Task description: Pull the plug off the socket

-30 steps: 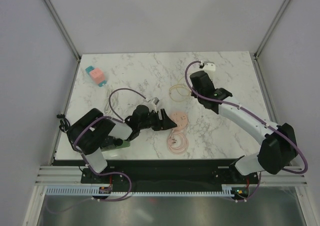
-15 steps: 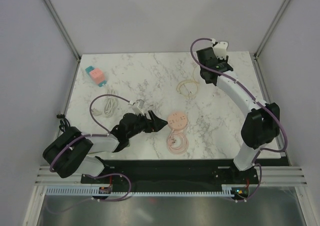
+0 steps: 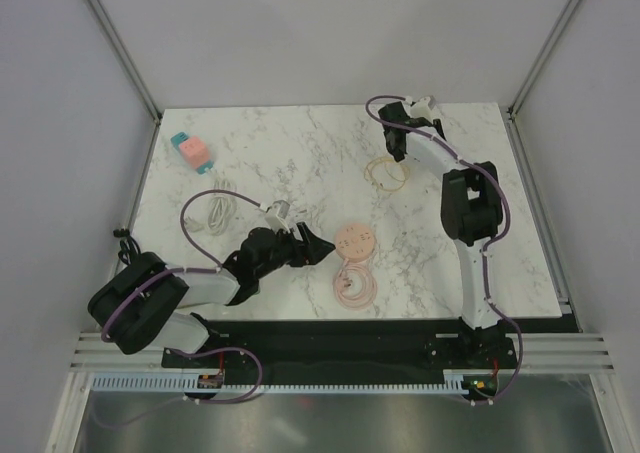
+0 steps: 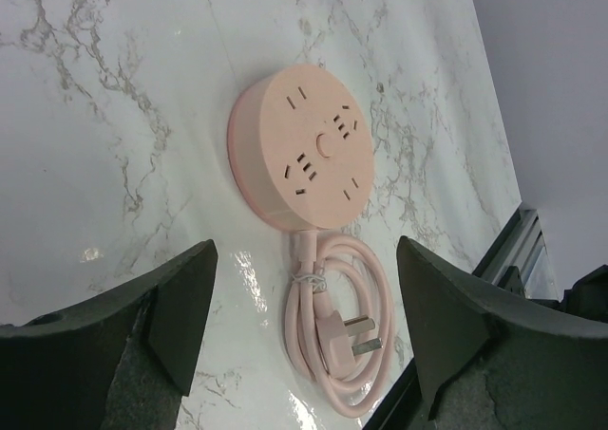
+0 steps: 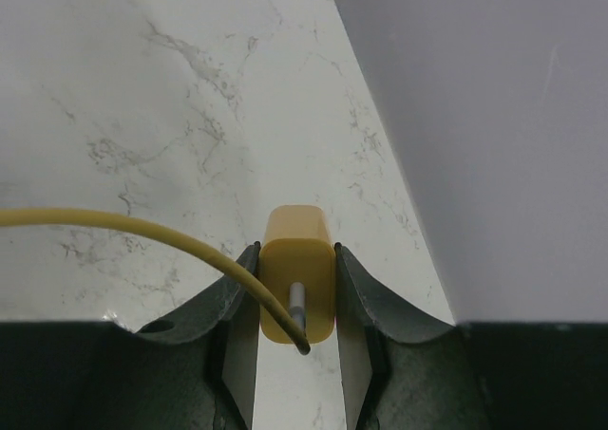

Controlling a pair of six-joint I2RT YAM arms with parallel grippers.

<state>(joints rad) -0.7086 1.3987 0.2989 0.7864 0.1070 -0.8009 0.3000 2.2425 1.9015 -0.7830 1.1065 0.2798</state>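
Observation:
My right gripper will move down and to the left in its wrist view next and let go of the unplugged yellow plug. Bare marble is below it that way.
The round pink socket lies flat on the marble, and in the left wrist view the socket has nothing in its slots. Its own pink cord is coiled beside it. My left gripper is open, low over the table just short of the socket, also seen from above as the left gripper. My right gripper is shut on a yellow plug, held above the far right of the table. A yellow cable trails from the plug down to a loop of cable.
A teal and pink block sits at the far left. A white cable lies behind my left arm. The back wall stands close beyond the right gripper. A metal frame rail borders the table's near edge.
My right arm has swung from mid-table to the far right corner with the yellow plug, dragging the yellow cable after it. My left arm drew back from the socket, then stayed still.

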